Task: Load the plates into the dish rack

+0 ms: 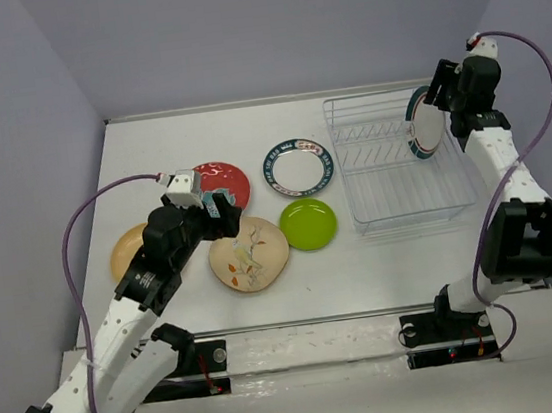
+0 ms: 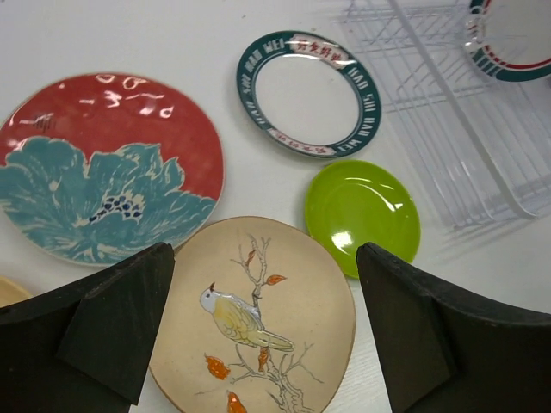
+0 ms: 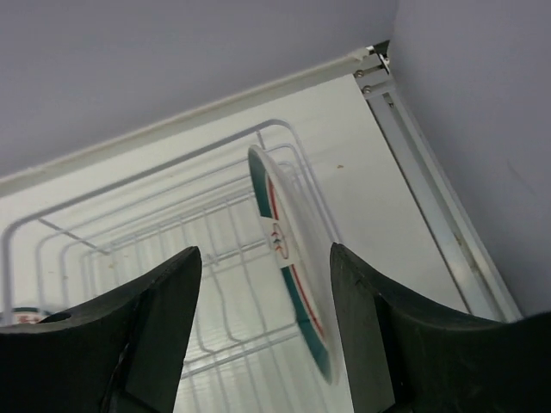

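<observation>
The left gripper will next move away from the rack, then go down and close on the red flower plate's left rim (image 2: 17, 222), since that side lies clear of the beige bird plate.
My left gripper (image 1: 218, 210) is open and empty, hovering over the beige bird plate (image 1: 250, 254), which lies between its jaws in the left wrist view (image 2: 267, 318). Around it lie the red flower plate (image 1: 221, 183), a flat teal-rimmed plate (image 1: 300, 167), the lime green plate (image 1: 308, 224) and the tan-orange plate (image 1: 127, 251). The second teal-rimmed plate (image 1: 426, 130) stands on edge at the right end of the dish rack (image 1: 385, 188). My right gripper (image 1: 442, 103) is open, its jaws either side of that plate (image 3: 284, 249) without touching it.
The pale wire rack (image 3: 129, 249) sits at the back right, close to the right wall and the table's back corner (image 3: 372, 62). A purple cable loops off each arm. The rack's other slots (image 2: 448, 95) hold nothing.
</observation>
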Robot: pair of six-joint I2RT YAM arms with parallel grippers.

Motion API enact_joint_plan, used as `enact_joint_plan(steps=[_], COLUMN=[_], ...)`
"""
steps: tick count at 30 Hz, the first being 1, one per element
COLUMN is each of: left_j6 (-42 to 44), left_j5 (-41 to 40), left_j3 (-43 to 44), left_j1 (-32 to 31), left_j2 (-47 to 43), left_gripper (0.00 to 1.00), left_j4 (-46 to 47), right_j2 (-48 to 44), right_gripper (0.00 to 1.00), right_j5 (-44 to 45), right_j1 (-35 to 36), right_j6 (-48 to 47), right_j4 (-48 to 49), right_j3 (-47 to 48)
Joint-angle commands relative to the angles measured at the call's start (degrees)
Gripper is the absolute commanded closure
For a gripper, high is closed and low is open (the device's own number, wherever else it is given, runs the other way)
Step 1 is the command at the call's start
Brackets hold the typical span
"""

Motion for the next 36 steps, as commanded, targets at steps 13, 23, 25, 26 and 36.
enact_joint_plan(steps=[13, 23, 25, 26, 36], left_j6=[-17.19, -18.87, -17.82, -17.12, -9.64], left_j5=[6.77, 15.91, 16.52, 16.7, 14.07], left_j3=[-0.79, 4.55, 8.24, 9.47, 20.46], left_j1=[22.52, 35.79, 35.97, 35.97, 38.17], left_j2=[16.38, 33.26, 36.06, 37.13, 52.51], left_gripper=[0.01, 0.07, 0.09, 0.1, 0.18], left_j4=[10.69, 16.06, 15.63, 15.19, 9.39], right_j2=[-23.01, -31.19, -32.33, -32.6, -36.55], right_gripper=[0.35, 0.37, 0.38, 0.39, 0.42], right_j5=[-23.94, -31.5, -32.3, -32.82, -35.38], right_j1=[19.05, 26.18, 26.18, 26.18, 26.18], right_j6=[20.98, 23.98, 23.63, 23.62, 24.86], right_j4=[17.61, 21.49, 21.49, 21.58, 24.22], right_j3=[-26.75, -37.41, -37.94, -38.12, -40.14])
